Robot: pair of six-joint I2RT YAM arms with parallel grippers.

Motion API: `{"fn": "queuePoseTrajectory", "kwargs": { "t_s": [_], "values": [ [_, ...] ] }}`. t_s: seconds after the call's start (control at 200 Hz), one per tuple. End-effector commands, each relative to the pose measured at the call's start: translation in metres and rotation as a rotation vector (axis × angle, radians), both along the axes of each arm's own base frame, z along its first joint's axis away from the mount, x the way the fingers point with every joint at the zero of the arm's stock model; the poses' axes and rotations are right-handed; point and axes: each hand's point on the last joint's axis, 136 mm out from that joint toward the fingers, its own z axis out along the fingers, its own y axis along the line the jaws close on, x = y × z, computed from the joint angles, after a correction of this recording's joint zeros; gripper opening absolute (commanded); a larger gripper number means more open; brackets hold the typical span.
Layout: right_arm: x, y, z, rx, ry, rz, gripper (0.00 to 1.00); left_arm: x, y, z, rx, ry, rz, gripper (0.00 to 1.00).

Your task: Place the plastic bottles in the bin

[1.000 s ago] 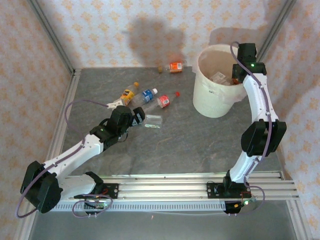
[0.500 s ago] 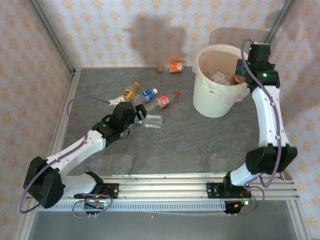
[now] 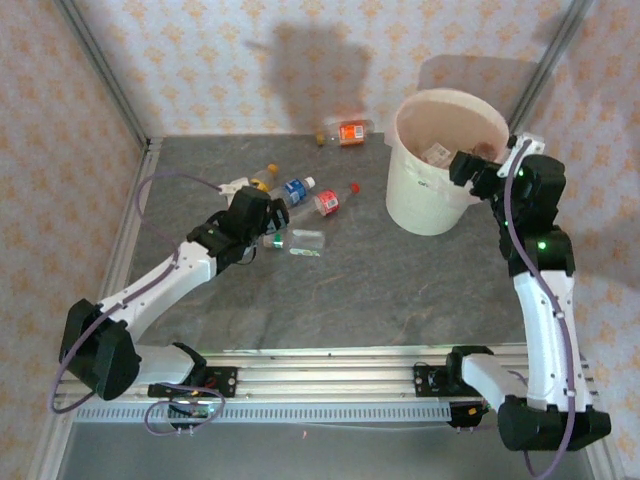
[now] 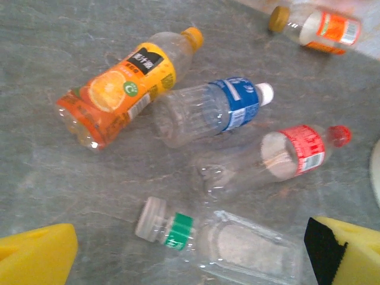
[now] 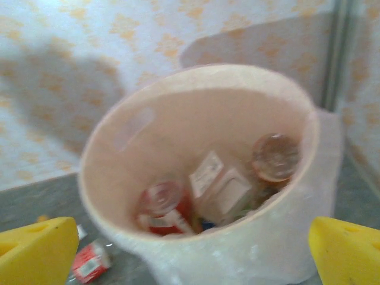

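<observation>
My left gripper is open at the green-band bottle, and the nearer orange-label bottle (image 4: 119,88) lies at an angle to its fingers. It will next leave the green-band bottle, turn and go down astride the other bottle's label.
Several plastic bottles lie left of the bin: an orange-label one (image 4: 119,89), a blue-label one (image 4: 219,110), a red-label one (image 4: 288,155) and a clear one with a green neck band (image 4: 228,242). My left gripper (image 4: 193,261) hangs open just above the green-band bottle (image 3: 296,241), its yellow fingertips (image 4: 35,256) wide on either side. Another orange-label bottle (image 3: 350,132) lies by the back wall. The cream bin (image 3: 425,200) holds several bottles (image 5: 163,211). My right gripper (image 3: 478,165) is open and empty at the bin's right rim (image 5: 196,234), facing into it.
Patterned walls close off the back and both sides, with metal posts in the corners. The grey table (image 3: 380,290) is bare between the bottles and the rail at the near edge. A red-label bottle (image 5: 89,264) shows on the table past the bin.
My right arm has drawn back from over the bin to its right side and higher, its jaws widening. My left gripper has edged toward the back, clear of the green-band bottle's neck, still open.
</observation>
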Motion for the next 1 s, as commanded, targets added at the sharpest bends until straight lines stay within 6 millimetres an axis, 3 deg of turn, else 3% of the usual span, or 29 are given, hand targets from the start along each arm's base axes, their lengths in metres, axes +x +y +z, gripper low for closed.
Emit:
{"fn": "queuePoseTrajectory", "kwargs": {
  "t_s": [0.0,0.115,0.215,0.465,0.585,0.625,0.641,0.691,0.806,0.996],
  "values": [
    [-0.012,0.032,0.006,0.088,-0.062,0.153,0.99,0.006,0.029,0.007,0.210,0.081,-0.003,1.00],
    [-0.022,0.027,-0.004,0.070,-0.080,0.119,0.99,0.019,0.057,0.002,0.356,0.199,-0.002,1.00],
    [-0.023,0.015,-0.006,0.050,-0.099,0.053,0.99,0.035,0.070,-0.010,0.355,0.283,-0.039,1.00],
    [-0.022,0.003,-0.012,0.036,-0.066,-0.016,0.99,0.073,0.058,-0.043,0.348,0.415,-0.285,1.00],
    [-0.025,0.001,-0.014,0.019,-0.052,-0.026,0.99,0.074,0.055,-0.066,0.319,0.513,-0.436,1.00],
    [-0.026,-0.001,-0.014,0.011,-0.048,-0.032,0.99,0.075,0.061,-0.068,0.354,0.531,-0.451,1.00],
    [-0.026,-0.001,-0.015,0.008,-0.046,-0.036,0.99,0.076,0.064,-0.079,0.368,0.562,-0.456,1.00],
    [-0.028,-0.003,-0.015,0.001,-0.043,-0.044,0.99,0.078,0.075,-0.088,0.408,0.596,-0.451,1.00],
    [-0.029,-0.004,-0.014,-0.004,-0.045,-0.047,0.99,0.087,0.087,-0.095,0.421,0.610,-0.459,0.99],
    [-0.030,-0.005,-0.011,-0.014,-0.050,-0.054,0.99,0.092,0.075,-0.121,0.411,0.653,-0.606,0.94]
  ]
}}
